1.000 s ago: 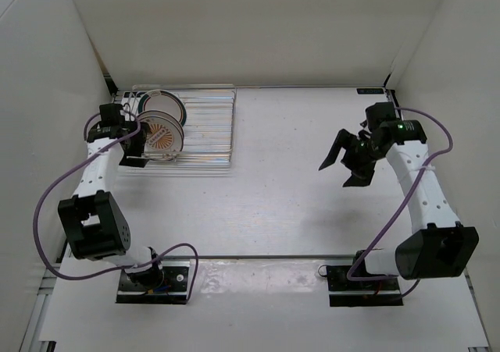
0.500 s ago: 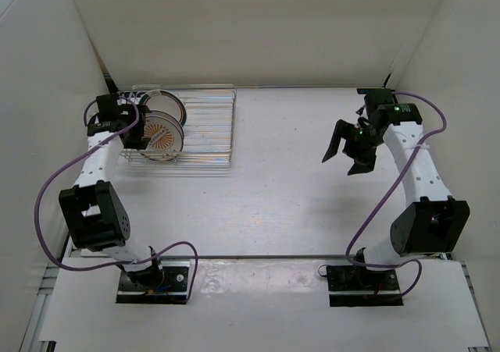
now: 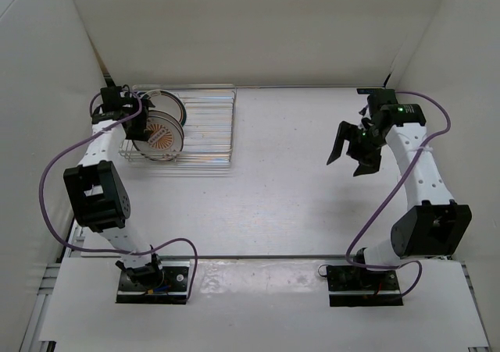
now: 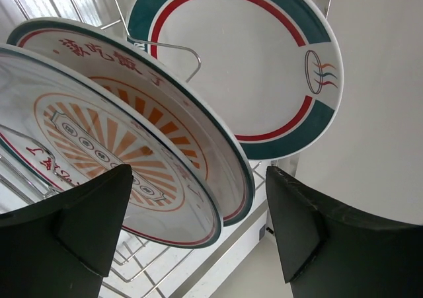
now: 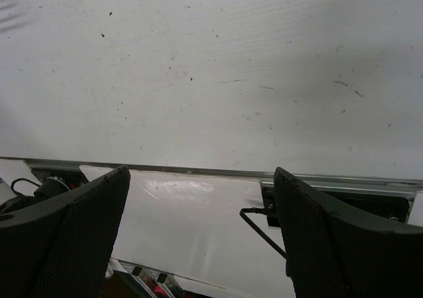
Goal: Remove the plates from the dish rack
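Note:
My left gripper moves back and closes on the sunburst plate's wall-side rim [image 3: 137, 144] [image 4: 215, 223] next, since that rim lies between its fingers, back from the farther one.
The dish rack [image 3: 205, 126] stands at the back left, its wire bars also in the left wrist view [image 4: 132, 261]. The sunburst plate [image 3: 161, 136] stands upright in it, the green-and-red ringed plate [image 3: 167, 102] behind. In the left wrist view the sunburst plate [image 4: 99, 152] is nearest, a similar orange-rayed rim [image 4: 228, 172] close behind it, then the ringed plate [image 4: 238, 67]. My left gripper [image 3: 134, 126] [image 4: 198, 172] is open, its jaws either side of the sunburst plate's left edge, not touching. My right gripper [image 3: 348, 163] [image 5: 201, 172] is open and empty, held above the table at the right.
White walls close the back and both sides; the rack sits close to the left wall [image 3: 74, 71]. The table's front metal strip [image 5: 198, 171] and a black cable [image 5: 261, 228] show under the right gripper. Purple cables [image 3: 47, 180] loop off both arms.
My left gripper has moved back along the rack's left side and closer around the sunburst plate. My right gripper has shifted level and turned slightly, staying open.

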Motion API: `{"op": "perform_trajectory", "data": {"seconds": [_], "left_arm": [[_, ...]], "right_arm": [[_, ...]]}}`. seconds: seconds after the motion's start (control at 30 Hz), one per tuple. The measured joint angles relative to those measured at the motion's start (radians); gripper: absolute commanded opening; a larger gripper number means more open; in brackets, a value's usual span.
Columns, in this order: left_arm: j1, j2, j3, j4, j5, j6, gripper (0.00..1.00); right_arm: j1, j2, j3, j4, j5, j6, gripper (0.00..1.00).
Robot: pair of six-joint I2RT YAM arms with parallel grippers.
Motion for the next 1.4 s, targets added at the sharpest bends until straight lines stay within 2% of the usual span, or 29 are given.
{"op": "perform_trajectory", "data": {"seconds": [0.3, 0.8, 1.17, 1.4], "left_arm": [[-0.002, -0.028, -0.056, 0.044, 0.0, 0.016, 0.91], [0.0, -0.068, -0.066, 0.166, 0.005, 0.046, 0.92], [-0.002, -0.165, -0.23, 0.196, 0.012, 0.047, 0.91], [0.001, -0.158, -0.235, 0.195, 0.035, 0.042, 0.9]], "right_arm": [[-0.01, -0.024, -0.007, -0.002, 0.003, 0.0, 0.9], [-0.019, -0.046, -0.041, 0.0, -0.008, 0.001, 0.9], [-0.021, -0.061, -0.069, -0.004, -0.008, 0.0, 0.9], [-0.022, -0.061, -0.072, -0.005, -0.008, 0.0, 0.9]]}}
